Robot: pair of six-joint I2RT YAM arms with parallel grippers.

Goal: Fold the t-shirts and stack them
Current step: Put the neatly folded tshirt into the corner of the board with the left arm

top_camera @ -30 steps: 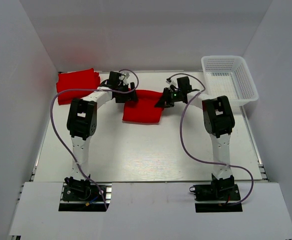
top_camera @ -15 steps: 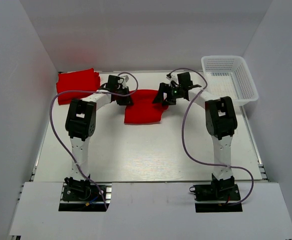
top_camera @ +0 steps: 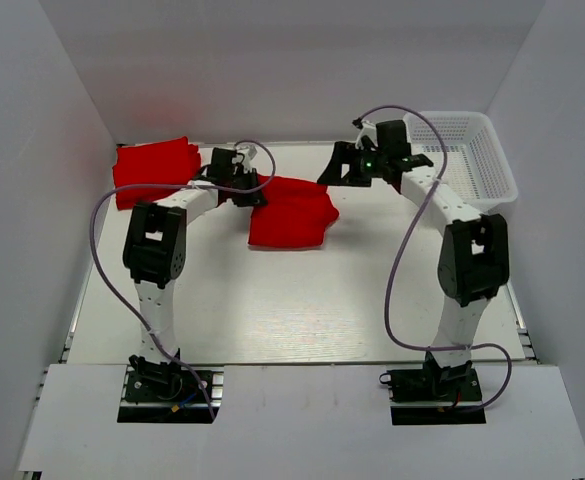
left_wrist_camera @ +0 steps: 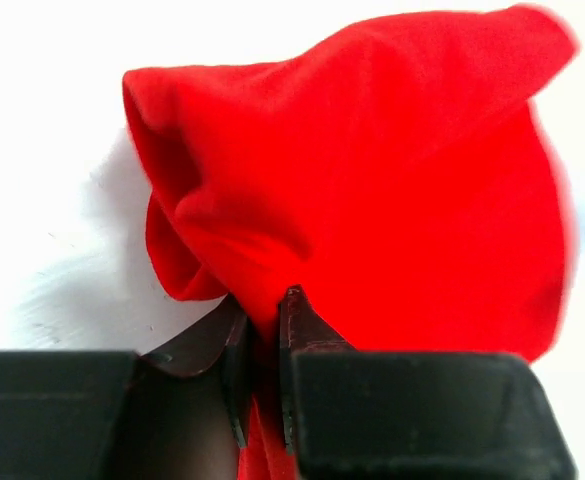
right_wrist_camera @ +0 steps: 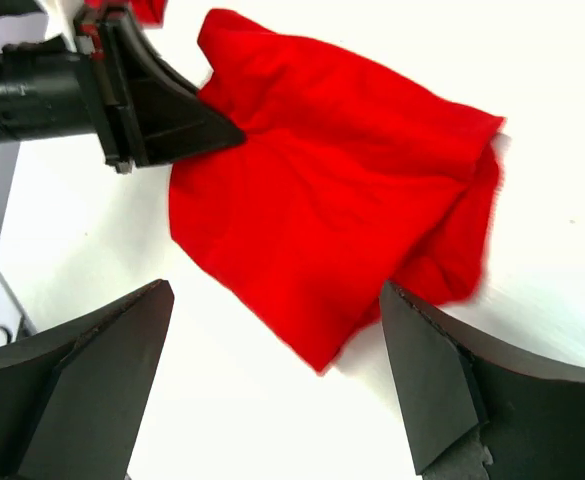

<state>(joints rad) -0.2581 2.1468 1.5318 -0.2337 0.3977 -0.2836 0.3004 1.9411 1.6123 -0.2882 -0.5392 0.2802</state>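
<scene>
The piled red t-shirts lie to the left gripper's left in the top view, so the left gripper needs to carry the pinched t-shirt there next and release it on top of them.
A folded red t-shirt (top_camera: 290,212) lies on the white table at mid-back, its right edge bunched. More red t-shirts (top_camera: 155,172) sit piled at the back left. My left gripper (top_camera: 251,192) is at the folded shirt's left edge. In the left wrist view it (left_wrist_camera: 262,322) is shut on a pinch of the red cloth (left_wrist_camera: 372,180). My right gripper (top_camera: 340,168) hangs open above the table, just right of the shirt. In the right wrist view its fingers (right_wrist_camera: 92,385) stand wide apart over the t-shirt (right_wrist_camera: 332,210), touching nothing.
A white mesh basket (top_camera: 472,150) stands at the back right corner, close behind the right arm. White walls close in the table on the left, back and right. The left gripper (right_wrist_camera: 162,110) shows in the right wrist view at the shirt's far corner.
The right gripper opened, let go of the shirt's right edge and rose back towards the basket. The left gripper closed on the shirt's left edge.
</scene>
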